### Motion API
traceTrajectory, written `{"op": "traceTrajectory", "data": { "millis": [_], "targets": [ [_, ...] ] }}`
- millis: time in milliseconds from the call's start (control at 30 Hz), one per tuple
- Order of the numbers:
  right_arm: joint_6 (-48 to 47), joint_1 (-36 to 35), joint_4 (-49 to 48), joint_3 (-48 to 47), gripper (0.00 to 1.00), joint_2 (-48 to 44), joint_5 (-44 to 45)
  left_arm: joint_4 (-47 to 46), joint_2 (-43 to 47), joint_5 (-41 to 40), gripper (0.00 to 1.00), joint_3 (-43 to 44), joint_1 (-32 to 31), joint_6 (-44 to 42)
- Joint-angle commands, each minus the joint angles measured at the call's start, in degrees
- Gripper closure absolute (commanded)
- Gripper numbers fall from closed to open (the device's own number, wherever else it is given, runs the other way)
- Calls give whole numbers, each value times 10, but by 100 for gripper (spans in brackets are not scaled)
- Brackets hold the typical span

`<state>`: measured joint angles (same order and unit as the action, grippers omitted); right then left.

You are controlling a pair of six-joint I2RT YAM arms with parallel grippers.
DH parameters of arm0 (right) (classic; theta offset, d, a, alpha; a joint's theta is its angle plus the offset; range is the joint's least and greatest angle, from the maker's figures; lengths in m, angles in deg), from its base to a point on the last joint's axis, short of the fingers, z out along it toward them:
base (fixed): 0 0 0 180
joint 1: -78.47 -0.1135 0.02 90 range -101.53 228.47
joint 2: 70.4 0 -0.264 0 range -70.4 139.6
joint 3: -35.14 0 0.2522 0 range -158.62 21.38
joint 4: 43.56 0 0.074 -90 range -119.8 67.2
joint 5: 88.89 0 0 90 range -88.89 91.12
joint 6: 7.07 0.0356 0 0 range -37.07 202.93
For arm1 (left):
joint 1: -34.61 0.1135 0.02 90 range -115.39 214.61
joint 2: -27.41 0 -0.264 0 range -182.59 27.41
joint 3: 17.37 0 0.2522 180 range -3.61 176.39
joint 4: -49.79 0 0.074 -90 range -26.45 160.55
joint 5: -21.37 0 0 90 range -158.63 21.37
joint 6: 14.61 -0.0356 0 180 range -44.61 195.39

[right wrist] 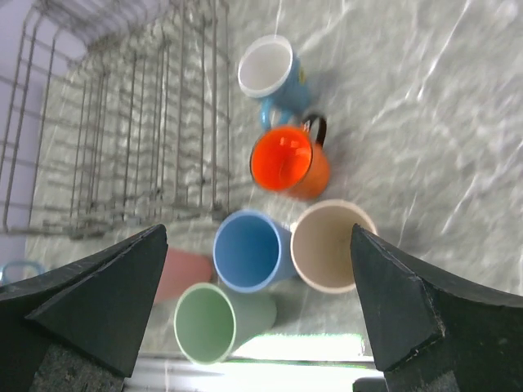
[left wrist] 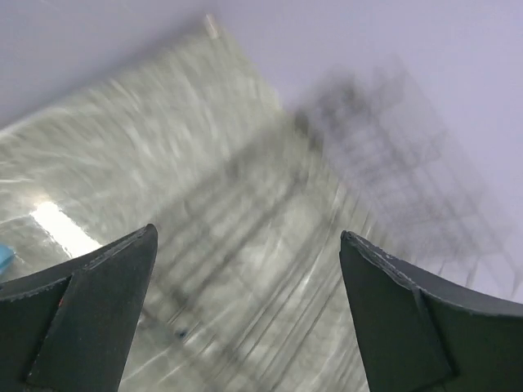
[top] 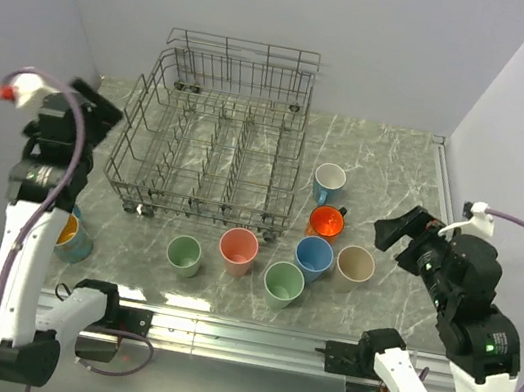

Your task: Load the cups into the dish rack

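Note:
My right gripper moves outward and then down onto the blue mug's rim away from the rack next, since that side of the blue mug is clear of wires and cups.
The grey wire dish rack [top: 148,151] stands empty at the back centre. In front of it stand a pale green cup [top: 184,256], a pink cup [top: 238,251], a second green cup [top: 283,284], a blue cup [top: 313,258] and a beige cup [top: 354,266], and to its right an orange mug [top: 326,224] and a blue mug with a white inside [top: 329,182]. My right gripper [top: 392,234] is open and empty, raised right of the beige cup. In the right wrist view it [right wrist: 259,229] hovers above the blue cup [right wrist: 247,249] and the beige cup [right wrist: 331,245]. My left gripper [top: 95,106] is open and empty, raised left of the rack.
Another blue cup with an orange inside [top: 72,236] stands at the table's left edge beside my left arm. The left wrist view is blurred and shows the rack [left wrist: 384,147] faintly over the marble table [left wrist: 122,147]. Walls close in the table at the back and sides.

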<state>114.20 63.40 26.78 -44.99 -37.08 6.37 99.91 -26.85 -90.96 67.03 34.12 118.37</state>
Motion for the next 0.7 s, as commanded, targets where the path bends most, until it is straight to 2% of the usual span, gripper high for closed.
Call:
{"op": "traceTrajectory", "data": {
  "millis": [0, 33, 133, 167, 267, 367, 533, 667],
  "targets": [
    [-20, -9, -22, -67, 0, 17, 73, 125, 25, -196, 1, 63, 3, 200],
    [-11, -11, -34, -75, 0, 18, 78, 85, 45, -172, 1, 52, 3, 123],
    [4, -11, -56, -100, 0, 38, 43, -9, 90, -83, 1, -5, 3, 52],
    [4, -10, -66, -106, 0, 48, 31, -74, 128, -23, 1, -23, 3, 27],
    [-22, -11, -89, -128, 0, 93, -41, -124, 188, 25, 1, -80, 3, -5],
    [-12, -11, -93, -170, 0, 174, -35, -103, 188, 52, 1, -75, 3, -21],
    [-21, -11, -58, -292, 2, 297, 19, 21, 115, 76, 1, -2, 3, -37],
    [-34, -8, 0, -356, 3, 431, 41, 22, 104, 110, 1, 14, -9, -76]
  ]
}}
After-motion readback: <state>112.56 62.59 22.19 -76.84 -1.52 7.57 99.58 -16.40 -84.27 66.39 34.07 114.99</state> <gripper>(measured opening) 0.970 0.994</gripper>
